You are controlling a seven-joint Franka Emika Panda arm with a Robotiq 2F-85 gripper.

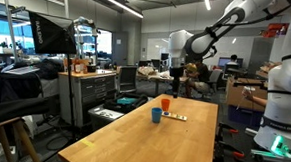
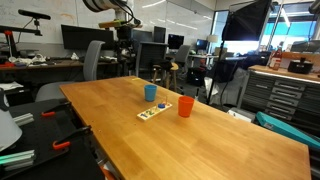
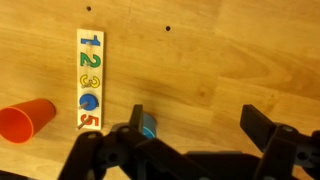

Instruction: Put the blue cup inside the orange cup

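Observation:
I need to lower my fingers outward onto the blue cup's rim (image 2: pixel 149 87) (image 3: pixel 152 119) next, on the side away from the orange cup, because the blue cup stands upright below and outward.
The blue cup (image 1: pixel 157 116) stands upright on the wooden table, also seen in the other exterior view (image 2: pixel 150 92). The orange cup (image 1: pixel 165 103) stands upright close by (image 2: pixel 185 106). My gripper (image 1: pixel 176 77) hangs high above the table, almost over the blue cup. In the wrist view the gripper (image 3: pixel 198 126) is open and empty. There the blue cup (image 3: pixel 149 127) peeks out beside the left finger, partly hidden. The orange cup (image 3: pixel 27 120) is at the lower left.
A flat number-puzzle strip (image 3: pixel 90 80) lies between the cups, also seen in both exterior views (image 1: pixel 176 117) (image 2: pixel 153 111). The wooden table (image 1: pixel 132 140) is long. Cabinets (image 1: pixel 90 93), chairs (image 2: pixel 92 62) and lab gear surround it.

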